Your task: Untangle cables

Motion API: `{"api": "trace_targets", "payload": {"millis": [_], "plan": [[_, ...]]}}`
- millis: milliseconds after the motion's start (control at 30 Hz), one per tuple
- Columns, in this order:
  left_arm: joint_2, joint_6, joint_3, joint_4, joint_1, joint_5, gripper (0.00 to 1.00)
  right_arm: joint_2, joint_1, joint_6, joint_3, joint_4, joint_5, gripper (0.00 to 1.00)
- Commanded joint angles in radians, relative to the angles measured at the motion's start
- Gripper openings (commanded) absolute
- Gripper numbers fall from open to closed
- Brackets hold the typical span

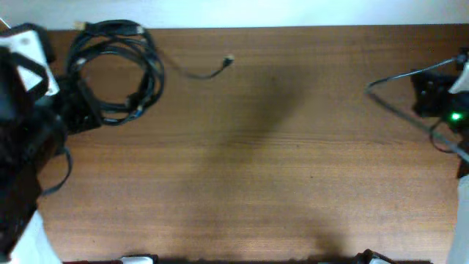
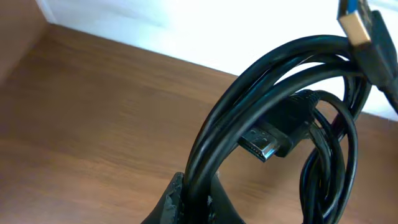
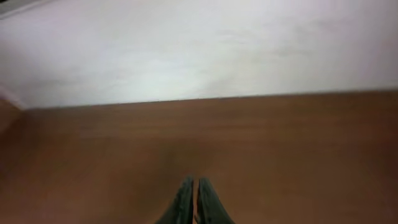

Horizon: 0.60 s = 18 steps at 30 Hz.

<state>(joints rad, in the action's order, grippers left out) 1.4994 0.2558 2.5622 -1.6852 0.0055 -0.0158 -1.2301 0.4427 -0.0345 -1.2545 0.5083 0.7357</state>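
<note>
The left gripper should carry the coil to the right in the overhead view and then down toward the table's bare middle (image 1: 233,141), because the wood there is clear.
The cables (image 1: 117,73) are black cords wound in a coil at the far left of the table, with one thin end and its small metal plug (image 1: 229,60) trailing right. My left gripper (image 1: 82,103) is at the coil's lower left edge. In the left wrist view the left gripper (image 2: 198,199) is shut on several strands of the cables (image 2: 267,106), and a metal plug (image 2: 261,146) and a gold plug (image 2: 356,26) show close up. My right gripper (image 3: 195,193) is shut and empty over bare wood, far from the coil.
The right arm's wrist (image 1: 440,99), with a green light and its own thicker cable, is at the far right edge. The left arm (image 1: 22,147) fills the left edge. A white wall runs behind the table's back edge.
</note>
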Motion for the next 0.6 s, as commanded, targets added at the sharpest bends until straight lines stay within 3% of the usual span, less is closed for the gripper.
{"api": "trace_targets", "payload": {"millis": [0, 67, 300, 567], "plan": [[0.042, -0.029, 0.004, 0.052, -0.084, 0.204, 0.0, 0.082, -0.159, -0.011, 0.003, 0.027, -0.101, 0.04], [0.085, -0.068, 0.004, 0.083, -0.15, 0.32, 0.0, 0.092, -0.246, -0.025, 0.003, 0.055, -0.147, 0.04], [0.2, -0.074, 0.004, 0.153, -0.367, 0.327, 0.0, 0.092, -0.504, -0.068, 0.003, 0.16, -0.231, 0.04], [0.249, -0.074, 0.004, 0.182, -0.403, 0.308, 0.0, 0.092, -0.707, -0.085, 0.003, 0.214, -0.378, 0.04]]}}
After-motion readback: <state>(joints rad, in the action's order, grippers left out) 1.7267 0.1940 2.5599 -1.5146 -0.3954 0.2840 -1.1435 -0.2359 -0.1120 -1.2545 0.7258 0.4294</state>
